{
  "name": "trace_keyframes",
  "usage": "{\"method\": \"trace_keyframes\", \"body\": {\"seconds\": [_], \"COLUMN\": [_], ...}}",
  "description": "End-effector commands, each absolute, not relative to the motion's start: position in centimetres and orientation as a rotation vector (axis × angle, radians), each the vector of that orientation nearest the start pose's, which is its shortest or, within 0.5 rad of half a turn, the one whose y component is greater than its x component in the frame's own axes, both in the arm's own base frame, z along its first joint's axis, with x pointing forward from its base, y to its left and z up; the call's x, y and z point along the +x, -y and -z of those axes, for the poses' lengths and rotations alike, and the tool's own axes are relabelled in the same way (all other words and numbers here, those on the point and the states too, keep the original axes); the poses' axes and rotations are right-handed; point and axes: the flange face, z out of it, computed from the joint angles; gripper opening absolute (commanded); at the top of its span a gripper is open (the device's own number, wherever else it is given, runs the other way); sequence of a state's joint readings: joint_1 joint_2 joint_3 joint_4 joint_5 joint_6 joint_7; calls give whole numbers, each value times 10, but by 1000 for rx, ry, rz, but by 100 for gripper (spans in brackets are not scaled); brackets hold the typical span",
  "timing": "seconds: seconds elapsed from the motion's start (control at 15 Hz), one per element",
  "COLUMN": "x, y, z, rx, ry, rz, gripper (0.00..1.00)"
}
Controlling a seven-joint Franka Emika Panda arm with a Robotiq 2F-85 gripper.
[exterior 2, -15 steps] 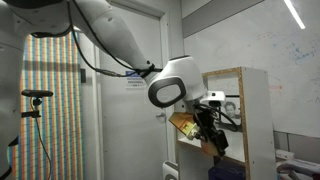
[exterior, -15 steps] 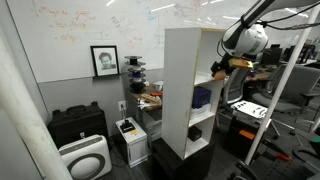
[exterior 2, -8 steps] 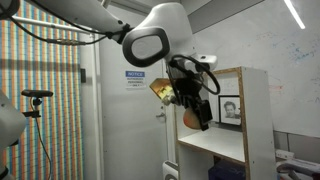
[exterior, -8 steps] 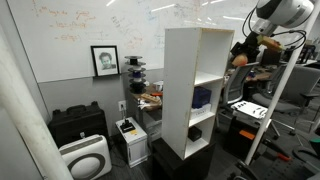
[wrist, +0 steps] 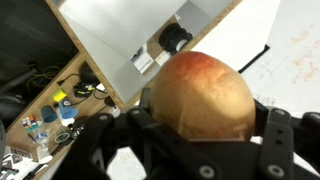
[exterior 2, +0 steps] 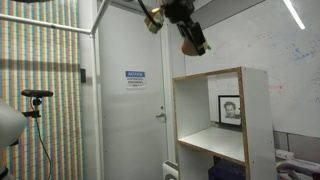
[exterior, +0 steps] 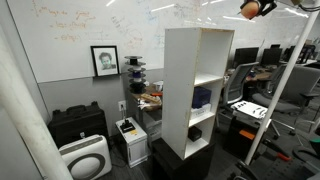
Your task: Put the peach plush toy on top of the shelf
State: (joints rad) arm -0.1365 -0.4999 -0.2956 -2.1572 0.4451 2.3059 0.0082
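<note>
The peach plush toy still hangs high beside the shelf. Next, my gripper carries it outward and down onto the shelf's flat white top.
My gripper [wrist: 200, 125] is shut on the peach plush toy [wrist: 203, 95], an orange-peach soft ball that fills the middle of the wrist view. In both exterior views the toy [exterior: 250, 8] [exterior 2: 190, 45] hangs high in the air, above the level of the flat top of the tall white shelf [exterior: 193, 85] [exterior 2: 225, 120] and off to its side. The gripper [exterior 2: 186, 25] shows near the top edge of an exterior view. The wrist view looks down on the shelf's white top [wrist: 130, 40].
A low black cabinet [exterior: 77, 125] and a white air purifier [exterior: 85, 158] stand by the wall. A dark blue object [exterior: 202, 97] sits in a middle shelf compartment. Desks and chairs [exterior: 255, 105] crowd the far side. A white door [exterior 2: 130, 100] stands beside the shelf.
The arm has risen steadily with the toy, from the level of the shelf's upper compartment to above the shelf top.
</note>
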Motion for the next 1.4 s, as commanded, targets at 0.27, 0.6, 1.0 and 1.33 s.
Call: {"method": "trace_keyframes", "body": {"seconds": [0.27, 0.6, 1.0, 1.33], "x": [524, 595, 603, 540], "y": [200, 179, 159, 195], "z": [-682, -630, -635, -691], "rx": [-2216, -2264, -2291, -2405], "ry": [-984, -1034, -1069, -1079], "rz": [1002, 861, 812, 666], "gripper": [53, 53, 100, 100]}}
